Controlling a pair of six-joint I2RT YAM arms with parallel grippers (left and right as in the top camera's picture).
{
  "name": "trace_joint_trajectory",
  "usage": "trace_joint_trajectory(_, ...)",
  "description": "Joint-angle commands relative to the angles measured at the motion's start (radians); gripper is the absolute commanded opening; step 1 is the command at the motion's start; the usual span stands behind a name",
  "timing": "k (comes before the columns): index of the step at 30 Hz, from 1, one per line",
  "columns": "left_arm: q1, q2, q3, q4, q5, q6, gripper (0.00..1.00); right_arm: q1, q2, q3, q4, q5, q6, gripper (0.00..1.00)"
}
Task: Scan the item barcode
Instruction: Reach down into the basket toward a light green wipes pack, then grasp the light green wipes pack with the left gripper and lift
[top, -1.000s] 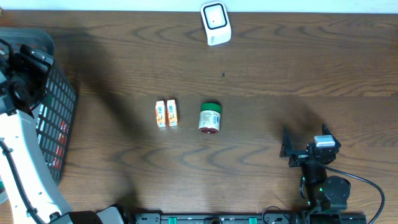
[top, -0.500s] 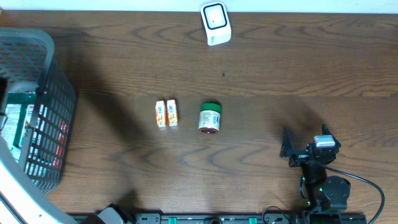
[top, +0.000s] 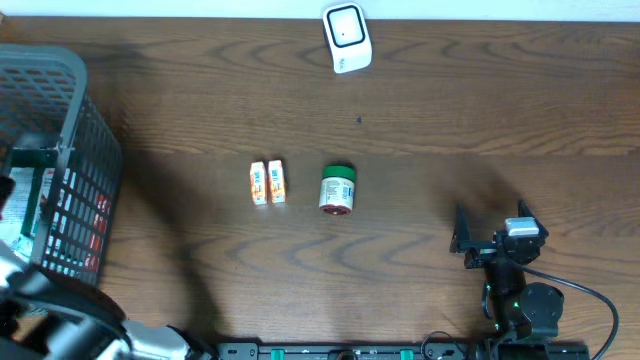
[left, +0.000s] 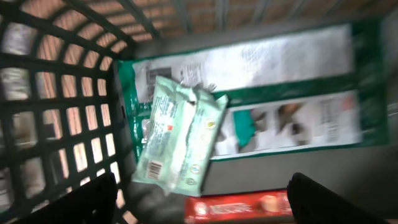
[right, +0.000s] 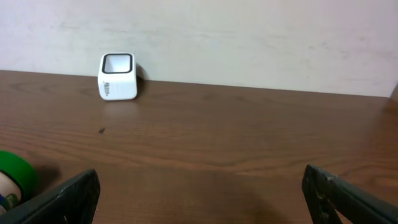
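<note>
The pale green packet is lying uncovered on top of the green and white package, so my left gripper will next move down onto the packet's middle (left: 180, 140), with its fingers on either side of the packet's long sides.
The white barcode scanner (top: 346, 37) stands at the table's far edge, and the right wrist view shows the scanner (right: 118, 76) too. Two small orange boxes (top: 267, 183) and a green-lidded jar (top: 337, 190) lie mid-table. My left gripper (left: 202, 185) hangs open inside the dark mesh basket (top: 90, 150). Under it lie a pale green packet (left: 180, 140) with a barcode showing, a green and white plastic packet (left: 286, 93) and a red bar (left: 242, 208). It holds nothing. My right gripper (top: 490, 228) rests open and empty near the front right, well clear of the items.
The basket wall (left: 56, 118) rises close on the left of the left gripper. The jar (right: 13, 180) shows at the left edge of the right wrist view. A pale wall (right: 249, 37) runs behind the table's far edge.
My left arm has swung from over the basket's far left corner toward the front left of the table, uncovering the basket in the overhead view. The right arm has not moved.
</note>
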Motion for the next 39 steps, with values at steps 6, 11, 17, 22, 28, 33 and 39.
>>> trace_joint_trajectory(6, 0.049, 0.149, -0.006, -0.039, 0.019, 0.129, 0.93, -0.003, -0.005, -0.001, -0.004, 0.001, 0.012, 0.99)
trace_joint_trajectory(11, 0.084, 0.197, -0.007, -0.04, 0.089, 0.163, 0.95, -0.003, -0.005, -0.001, -0.004, 0.001, 0.012, 0.99)
trace_joint_trajectory(17, 0.118, 0.21, -0.048, -0.015, 0.132, 0.177, 0.96, -0.003, -0.005, -0.001, -0.004, 0.001, 0.012, 0.99)
trace_joint_trajectory(22, 0.137, 0.21, -0.12, 0.042, 0.143, 0.176, 0.95, -0.003, -0.005, -0.001, -0.004, 0.001, 0.012, 0.99)
trace_joint_trajectory(28, 0.14, 0.21, -0.202, 0.143, 0.143, 0.176, 0.95, -0.003, -0.005, -0.001, -0.004, 0.001, 0.012, 0.99)
trace_joint_trajectory(33, 0.138, 0.21, -0.237, 0.186, 0.276, 0.177, 0.86, -0.003, -0.005, -0.001, -0.004, 0.001, 0.012, 0.99)
trace_joint_trajectory(39, 0.136, 0.171, -0.232, 0.198, 0.335, 0.195, 0.74, -0.003, -0.005, -0.001, -0.004, 0.001, 0.012, 0.99)
